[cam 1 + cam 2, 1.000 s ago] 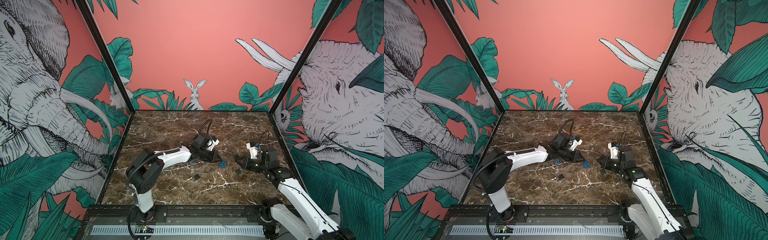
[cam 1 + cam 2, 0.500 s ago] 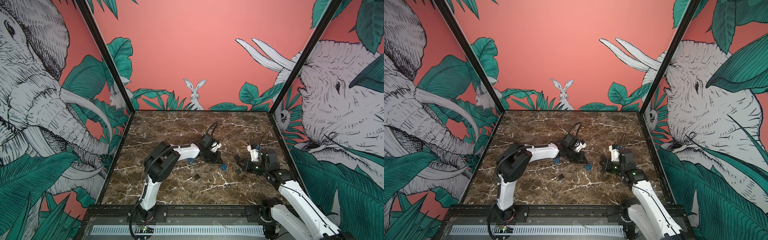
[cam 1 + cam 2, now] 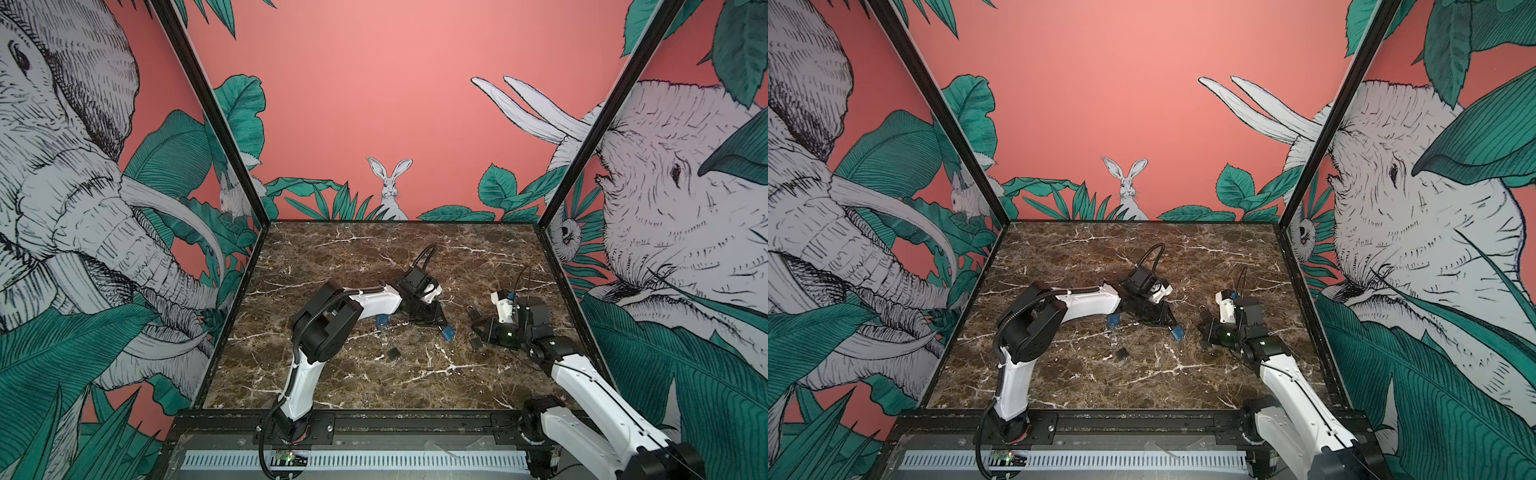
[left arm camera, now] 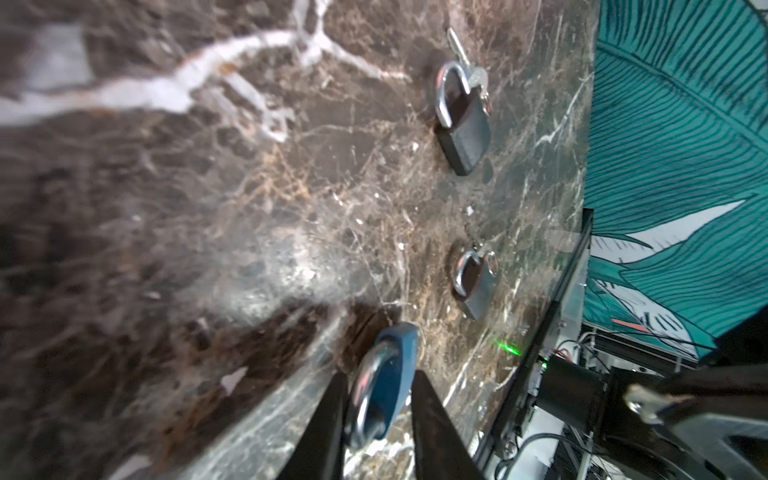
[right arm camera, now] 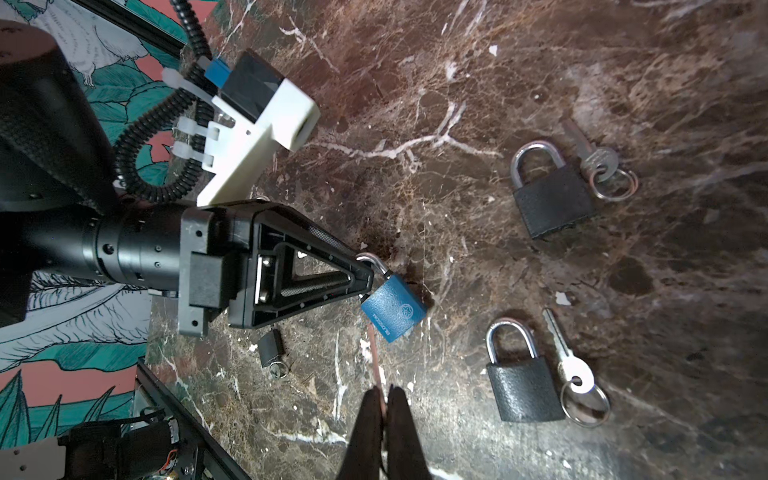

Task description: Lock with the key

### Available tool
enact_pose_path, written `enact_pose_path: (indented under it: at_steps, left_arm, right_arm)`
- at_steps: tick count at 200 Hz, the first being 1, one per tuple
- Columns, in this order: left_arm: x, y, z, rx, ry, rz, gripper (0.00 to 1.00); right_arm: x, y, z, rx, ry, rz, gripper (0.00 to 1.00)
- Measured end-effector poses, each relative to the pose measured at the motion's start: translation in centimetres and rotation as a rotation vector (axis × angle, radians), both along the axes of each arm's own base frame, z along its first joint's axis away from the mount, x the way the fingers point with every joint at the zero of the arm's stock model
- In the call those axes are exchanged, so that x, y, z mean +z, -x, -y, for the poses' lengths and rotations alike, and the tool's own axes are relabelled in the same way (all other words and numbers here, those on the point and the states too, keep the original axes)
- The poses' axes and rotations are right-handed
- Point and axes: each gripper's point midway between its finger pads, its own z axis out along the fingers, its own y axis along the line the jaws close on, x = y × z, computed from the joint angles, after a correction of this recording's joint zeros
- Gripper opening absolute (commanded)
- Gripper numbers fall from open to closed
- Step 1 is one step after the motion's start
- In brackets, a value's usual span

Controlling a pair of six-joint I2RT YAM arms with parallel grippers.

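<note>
The tip of the thin key (image 5: pixel 372 353) is outside the lock, so the robot's right gripper will move down and toward the blue padlock, to the bare marble beside it, and release the key.
A blue padlock (image 5: pixel 394 311) lies on the marble, seen in both top views (image 3: pixel 447 333) (image 3: pixel 1178 332). My left gripper (image 5: pixel 368 274) is at its shackle end. In the left wrist view the left gripper (image 4: pixel 378 376) straddles the blue padlock (image 4: pixel 390 374), jaws open, with a gap on one side. My right gripper (image 5: pixel 384 390) is shut on a thin key (image 5: pixel 372 353) seen edge-on. The key points at the blue padlock, its tip beside the lock's lower corner. The right gripper (image 3: pixel 480 328) sits just right of the lock.
Two black padlocks (image 5: pixel 550 203) (image 5: pixel 524 390), each with a ringed key (image 5: pixel 590 153) (image 5: pixel 569 365) beside it, lie near the right gripper. A small black lock (image 3: pixel 394 353) lies nearer the front. Another blue padlock (image 3: pixel 382 320) shows under the left forearm.
The left arm's elbow has swung right and the gripper has shifted slightly right with the blue padlock. Its jaws have eased apart. The right gripper has barely moved.
</note>
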Motion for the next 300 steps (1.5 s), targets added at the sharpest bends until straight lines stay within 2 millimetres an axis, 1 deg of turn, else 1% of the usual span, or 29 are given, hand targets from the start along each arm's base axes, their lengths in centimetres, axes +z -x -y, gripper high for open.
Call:
enact_pose_path:
  at_steps: [35, 59, 75, 89, 105, 135, 157, 183, 198, 212, 228, 251, 265, 300]
  left_arm:
    - [-0.3, -1.6, -1.0, 0.050, -0.020, 0.016, 0.35]
    - [-0.2, -2.2, -2.1, 0.081, -0.034, 0.027, 0.35]
    - [0.4, -2.6, -2.8, 0.103, -0.035, 0.039, 0.35]
    - [1.3, -2.8, -3.4, 0.119, -0.029, 0.058, 0.35]
    - [2.8, -2.9, -3.8, 0.133, -0.013, 0.083, 0.35]
    - [6.5, -2.6, -4.7, 0.161, 0.041, 0.153, 0.36]
    - [8.9, -2.4, -5.8, 0.190, 0.081, 0.208, 0.36]
    - [10.5, -1.9, -7.1, 0.220, 0.103, 0.246, 0.36]
    - [10.6, -1.7, -7.8, 0.236, 0.103, 0.255, 0.37]
    - [10.4, -1.5, -8.3, 0.247, 0.094, 0.255, 0.37]
    - [9.9, -1.4, -8.8, 0.256, 0.081, 0.250, 0.37]
    - [9.1, -1.1, -9.2, 0.265, 0.066, 0.236, 0.37]
    - [9.0, -1.1, -9.3, 0.267, 0.063, 0.233, 0.37]
    - [9.3, -1.3, -9.3, 0.275, 0.071, 0.244, 0.37]
  right_arm:
    - [-0.8, -0.8, -0.2, 0.002, 0.003, -0.012, 0.00]
    - [-1.9, -1.1, -0.5, 0.012, 0.020, -0.040, 0.00]
    - [-2.8, -1.2, -0.8, 0.023, 0.041, -0.058, 0.00]
    - [-3.6, -1.4, -1.2, 0.034, 0.059, -0.070, 0.00]
    - [-4.2, -1.8, -1.7, 0.048, 0.080, -0.077, 0.00]
    - [-5.2, -3.0, -2.7, 0.072, 0.107, -0.082, 0.00]
    - [-5.9, -3.7, -3.2, 0.080, 0.116, -0.083, 0.00]
    - [-6.9, -4.3, -3.4, 0.081, 0.134, -0.092, 0.00]
    - [-7.4, -4.4, -3.5, 0.083, 0.139, -0.099, 0.00]
    - [-7.9, -4.4, -3.6, 0.087, 0.141, -0.105, 0.00]
    - [-7.9, -4.7, -3.9, 0.091, 0.140, -0.097, 0.00]
    - [-7.8, -5.1, -4.1, 0.092, 0.140, -0.088, 0.09]
    - [-7.7, -5.2, -4.1, 0.091, 0.141, -0.085, 0.17]
    - [-7.7, -5.0, -4.0, 0.096, 0.163, -0.081, 0.19]
